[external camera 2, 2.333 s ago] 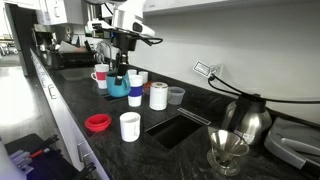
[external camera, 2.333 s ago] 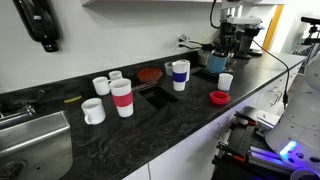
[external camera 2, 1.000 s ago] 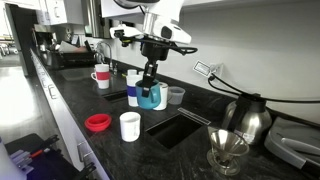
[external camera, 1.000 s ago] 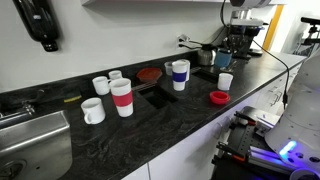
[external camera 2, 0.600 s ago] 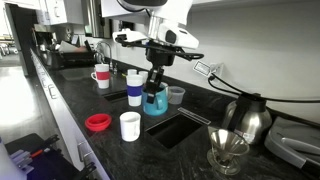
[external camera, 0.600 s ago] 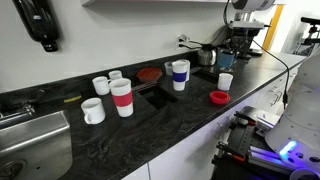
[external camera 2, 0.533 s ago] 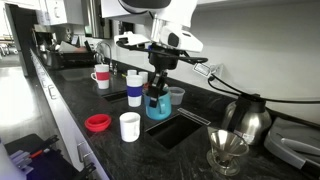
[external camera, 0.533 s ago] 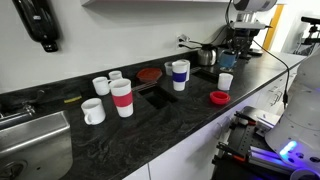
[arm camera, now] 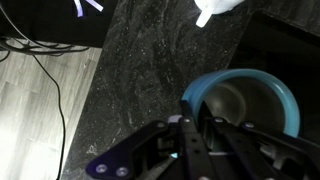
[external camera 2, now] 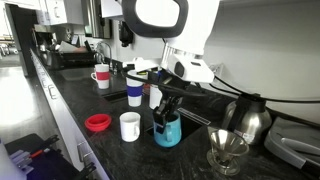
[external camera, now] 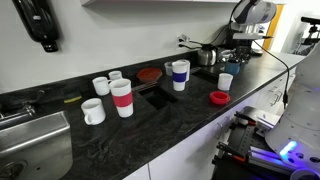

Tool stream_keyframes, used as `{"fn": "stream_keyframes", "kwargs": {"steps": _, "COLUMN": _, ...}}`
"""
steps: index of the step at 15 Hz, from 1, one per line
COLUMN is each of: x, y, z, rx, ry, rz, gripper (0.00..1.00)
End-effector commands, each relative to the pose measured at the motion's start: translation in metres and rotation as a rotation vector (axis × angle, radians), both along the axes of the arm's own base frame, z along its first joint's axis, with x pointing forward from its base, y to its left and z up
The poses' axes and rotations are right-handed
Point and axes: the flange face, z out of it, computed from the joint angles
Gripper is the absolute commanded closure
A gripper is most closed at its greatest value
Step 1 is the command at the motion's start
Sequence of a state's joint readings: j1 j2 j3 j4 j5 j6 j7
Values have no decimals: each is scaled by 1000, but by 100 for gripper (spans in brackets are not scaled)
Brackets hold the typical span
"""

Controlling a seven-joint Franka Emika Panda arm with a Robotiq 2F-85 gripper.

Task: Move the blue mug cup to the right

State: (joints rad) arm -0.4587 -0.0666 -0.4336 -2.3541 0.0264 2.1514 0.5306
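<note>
I should next lower the mug in my gripper onto the black counter, between the small white cup (external camera 2: 129,126) and the glass dripper, and then let go of it.
The blue mug cup (external camera 2: 167,131) is a short teal mug. My gripper (external camera 2: 165,110) is shut on its rim from above, holding it at or just above the black counter (external camera 2: 110,145), right of the small white cup (external camera 2: 129,126) and left of the glass dripper (external camera 2: 227,150). In the wrist view the mug (arm camera: 262,92) lies below my gripper (arm camera: 192,120), one finger inside the rim and one outside. In an exterior view my arm (external camera: 250,15) shows at the top right; the mug is visible there.
A red dish (external camera 2: 97,122), a white cup with a blue band (external camera 2: 135,88), a red-banded mug (external camera 2: 101,76) and a sunken recess (external camera 2: 185,125) lie left of and behind the mug. A silver kettle (external camera 2: 247,118) stands to the right. The counter edge and floor (arm camera: 40,90) are close.
My gripper has carried the blue mug to the right, from beside the blue-banded cup past the recess, and lowered it toward the counter near the glass dripper.
</note>
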Motion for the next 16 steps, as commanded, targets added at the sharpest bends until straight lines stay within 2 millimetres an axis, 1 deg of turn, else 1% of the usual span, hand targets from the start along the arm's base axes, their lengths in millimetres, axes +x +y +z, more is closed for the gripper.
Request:
{"fn": "stream_keyframes", "kwargs": {"steps": 1, "x": 1, "y": -1, "z": -20, "rx": 15, "ry": 48, "rz": -35, "gripper": 97}}
{"fn": "stream_keyframes", "kwargs": {"steps": 3, "x": -1, "y": 0, "z": -36, "rx": 23, "ry": 79, "rz": -45, "gripper": 97}}
{"fn": "stream_keyframes", "kwargs": {"steps": 5, "x": -2, "y": 2, "z": -46, "rx": 38, "ry": 100, "rz": -45, "gripper": 97}}
{"fn": "stream_keyframes", "kwargs": {"steps": 6, "x": -2, "y": 3, "z": -49, "rx": 42, "ry": 106, "rz": -40, "gripper": 97}}
{"fn": "stream_keyframes", "kwargs": {"steps": 8, "x": -1, "y": 4, "z": -47, "rx": 42, "ry": 100, "rz": -35, "gripper": 97}}
{"fn": "stream_keyframes", "kwargs": {"steps": 9, "x": -1, "y": 4, "z": -45, "rx": 42, "ry": 101, "rz": -30, "gripper": 64}}
{"fn": "stream_keyframes", "kwargs": {"steps": 10, "x": -1, "y": 5, "z": -44, "rx": 46, "ry": 100, "rz": -27, "gripper": 62}}
{"fn": "stream_keyframes", "kwargs": {"steps": 11, "x": -1, "y": 5, "z": -43, "rx": 44, "ry": 98, "rz": -25, "gripper": 57}}
{"fn": "stream_keyframes", "kwargs": {"steps": 14, "x": 0, "y": 7, "z": -33, "rx": 41, "ry": 73, "rz": -20, "gripper": 35}}
{"fn": "stream_keyframes", "kwargs": {"steps": 16, "x": 2, "y": 10, "z": -20, "rx": 35, "ry": 47, "rz": -5, "gripper": 21}}
